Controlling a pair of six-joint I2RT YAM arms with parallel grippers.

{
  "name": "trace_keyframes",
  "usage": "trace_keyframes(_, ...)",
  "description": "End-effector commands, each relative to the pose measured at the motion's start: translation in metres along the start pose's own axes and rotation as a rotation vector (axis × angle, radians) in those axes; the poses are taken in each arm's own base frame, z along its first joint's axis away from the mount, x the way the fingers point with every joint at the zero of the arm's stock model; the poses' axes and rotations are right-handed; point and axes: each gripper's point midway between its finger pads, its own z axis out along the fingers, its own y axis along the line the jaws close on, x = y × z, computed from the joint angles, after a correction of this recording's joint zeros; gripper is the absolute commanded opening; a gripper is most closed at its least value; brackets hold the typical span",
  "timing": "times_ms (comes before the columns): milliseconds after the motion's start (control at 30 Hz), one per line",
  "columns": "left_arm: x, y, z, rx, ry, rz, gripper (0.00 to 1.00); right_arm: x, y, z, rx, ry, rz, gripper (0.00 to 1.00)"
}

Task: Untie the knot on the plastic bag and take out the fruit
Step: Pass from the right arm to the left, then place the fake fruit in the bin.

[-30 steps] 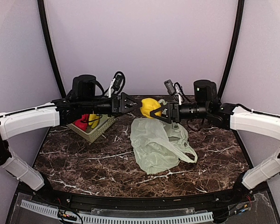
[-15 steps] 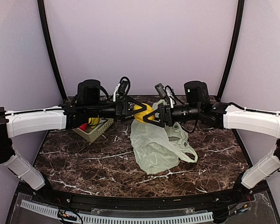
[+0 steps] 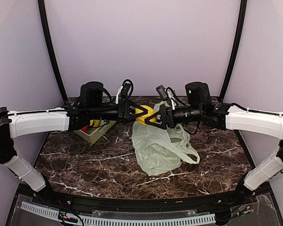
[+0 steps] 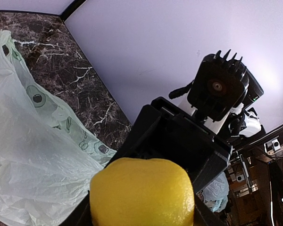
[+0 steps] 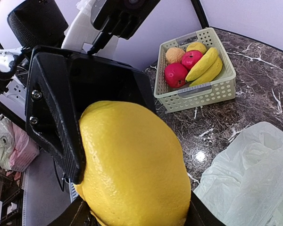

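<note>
My left gripper swings down toward the table and to the left in the top view next, to the basket holding other fruit, then lowers beside the bananas and releases.
A yellow round fruit [image 3: 145, 113] hangs in the air above the table's back middle, between both grippers. My right gripper [image 3: 153, 116] is shut on it; in the right wrist view the fruit [image 5: 137, 160] fills its jaws. My left gripper [image 3: 139, 113] comes from the left and its jaws press both sides of the same fruit [image 4: 141, 188]. One of its fingers [image 5: 52, 122] lies against the fruit's side. The pale green plastic bag [image 3: 155, 146] lies flat and limp on the table below, with a loose loop handle [image 3: 191, 157]. No knot shows.
A pale green perforated basket [image 3: 100, 133] stands at the back left, holding red apples [image 5: 175, 74], bananas [image 5: 205, 66] and an orange fruit [image 5: 175, 54]. The dark marble table [image 3: 85, 165] has a black front rail [image 3: 132, 203].
The two grippers have come together over the bag. The right one carried the yellow fruit left, and the left one moved right and took hold of it.
</note>
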Motion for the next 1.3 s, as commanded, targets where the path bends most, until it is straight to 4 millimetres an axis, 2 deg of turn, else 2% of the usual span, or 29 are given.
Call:
trace_keyframes(0, 0.004, -0.002, 0.001, 0.021, 0.007, 0.005, 0.47, -0.008, 0.006, 0.001, -0.004, -0.014, -0.029, 0.50)
trace_keyframes(100, 0.004, -0.002, 0.001, 0.019, 0.009, 0.008, 0.39, -0.009, 0.006, 0.000, -0.002, -0.018, -0.032, 0.55)
trace_keyframes(200, 0.004, -0.003, 0.000, 0.016, 0.007, 0.014, 0.38, -0.008, 0.008, 0.000, -0.007, -0.020, -0.034, 0.63)
trace_keyframes(333, 0.003, -0.003, -0.002, -0.004, 0.006, 0.038, 0.37, -0.011, 0.007, -0.005, 0.011, -0.036, -0.038, 0.82)
trace_keyframes(433, 0.003, 0.004, -0.008, -0.079, 0.013, 0.080, 0.35, -0.018, 0.009, -0.014, 0.034, -0.072, -0.046, 0.93)
trace_keyframes(533, 0.000, 0.009, -0.017, -0.160, 0.024, 0.130, 0.34, -0.029, 0.008, -0.028, 0.074, -0.132, -0.048, 0.99)
trace_keyframes(633, 0.001, 0.025, -0.037, -0.264, 0.041, 0.150, 0.34, -0.039, -0.006, -0.046, 0.161, -0.201, -0.019, 0.99)
trace_keyframes(733, -0.010, 0.051, -0.064, -0.370, 0.028, 0.143, 0.34, -0.041, -0.034, -0.067, 0.268, -0.253, 0.053, 0.99)
trace_keyframes(767, -0.009, 0.063, -0.075, -0.432, 0.045, 0.148, 0.34, -0.040, -0.044, -0.075, 0.300, -0.266, 0.078, 0.99)
trace_keyframes(800, -0.011, 0.084, -0.092, -0.518, 0.048, 0.122, 0.34, -0.039, -0.053, -0.082, 0.331, -0.274, 0.102, 0.99)
trace_keyframes(933, -0.024, 0.129, -0.141, -0.720, 0.034, 0.131, 0.34, -0.026, -0.086, -0.111, 0.468, -0.276, 0.167, 0.99)
trace_keyframes(1100, -0.033, 0.171, -0.179, -0.860, 0.021, 0.107, 0.33, -0.022, -0.103, -0.141, 0.586, -0.286, 0.165, 0.99)
trace_keyframes(1267, -0.049, 0.205, -0.208, -0.984, -0.006, 0.090, 0.33, -0.023, -0.107, -0.162, 0.643, -0.306, 0.155, 0.99)
